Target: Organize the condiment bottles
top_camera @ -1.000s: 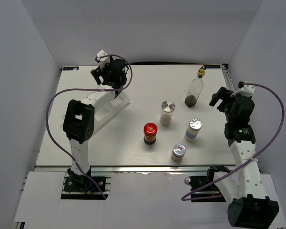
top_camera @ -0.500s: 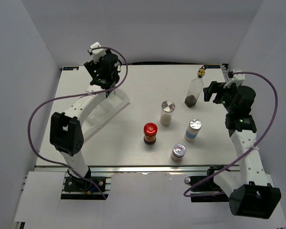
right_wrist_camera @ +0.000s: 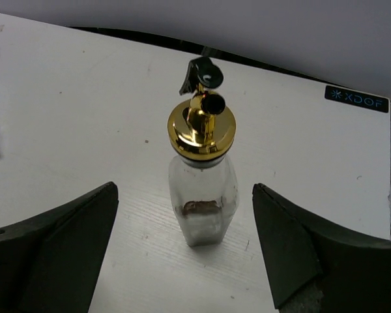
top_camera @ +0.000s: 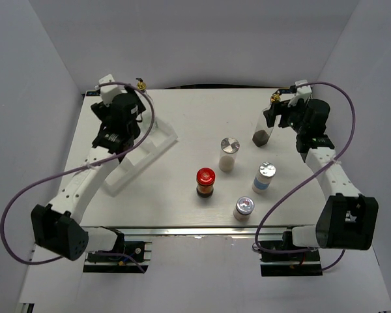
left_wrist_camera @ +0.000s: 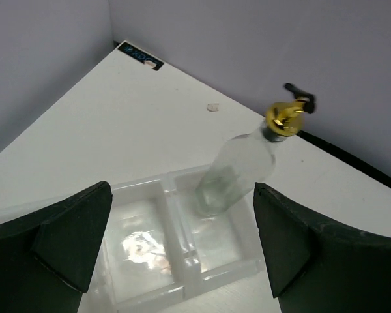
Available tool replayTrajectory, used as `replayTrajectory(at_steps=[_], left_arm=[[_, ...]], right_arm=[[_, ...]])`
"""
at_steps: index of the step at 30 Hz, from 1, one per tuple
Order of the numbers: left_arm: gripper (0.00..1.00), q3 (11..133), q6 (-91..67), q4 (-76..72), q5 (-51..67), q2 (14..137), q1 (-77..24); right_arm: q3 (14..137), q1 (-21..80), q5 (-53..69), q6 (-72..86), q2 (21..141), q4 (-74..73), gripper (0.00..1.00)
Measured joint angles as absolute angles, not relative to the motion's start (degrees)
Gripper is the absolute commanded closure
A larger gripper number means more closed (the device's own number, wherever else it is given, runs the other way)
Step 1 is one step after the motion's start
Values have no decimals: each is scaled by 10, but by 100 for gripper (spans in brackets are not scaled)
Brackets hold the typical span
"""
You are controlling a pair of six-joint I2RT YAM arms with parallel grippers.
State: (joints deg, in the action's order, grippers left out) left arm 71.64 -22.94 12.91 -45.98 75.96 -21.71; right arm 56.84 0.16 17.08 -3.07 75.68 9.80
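Observation:
My right gripper's open fingers have the neck under the second bottle's gold top [right_wrist_camera: 203,162] centered between them, outward, so the gripper next needs to ease outward around it and close.
A tall clear bottle with a gold pourer [left_wrist_camera: 238,173] stands in the end compartment of the white rack [left_wrist_camera: 140,251]; its gold top shows in the top view [top_camera: 141,83]. My left gripper [left_wrist_camera: 182,261] [top_camera: 130,107] is open and empty, a little back from it. My right gripper [right_wrist_camera: 186,261] [top_camera: 281,116] is open, with the second gold-topped bottle [right_wrist_camera: 205,195] [top_camera: 266,124], which has dark dregs, standing on the table just ahead between the fingers, untouched. On the table stand the red-capped jar [top_camera: 206,182] and three silver-lidded shakers [top_camera: 229,154] [top_camera: 264,177] [top_camera: 244,208].
The white rack [top_camera: 150,147] lies slantwise at the back left, its other compartments showing nothing in them. Grey walls close in the table on three sides. A black label [right_wrist_camera: 356,101] marks the table's far right corner.
My left gripper has drawn back to the left from the rack, and the clear bottle's gold top now shows there. My right gripper has moved left and farther back, up to the dark-dregs bottle.

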Motion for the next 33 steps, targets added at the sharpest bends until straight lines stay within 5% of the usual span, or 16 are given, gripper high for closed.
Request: replayTrajectory(at_steps=[9,17,33], left_arm=[[2,595,-316,147,-423,703,-28],[2,576,-347,154,-395,706,24],[2,538,-349,150,-371,663,26]], right_arm=[[602,18,156,-22,867,202,27],[623,26,151,-22,905,224,100],[841,159,168,-85,943,98,100]])
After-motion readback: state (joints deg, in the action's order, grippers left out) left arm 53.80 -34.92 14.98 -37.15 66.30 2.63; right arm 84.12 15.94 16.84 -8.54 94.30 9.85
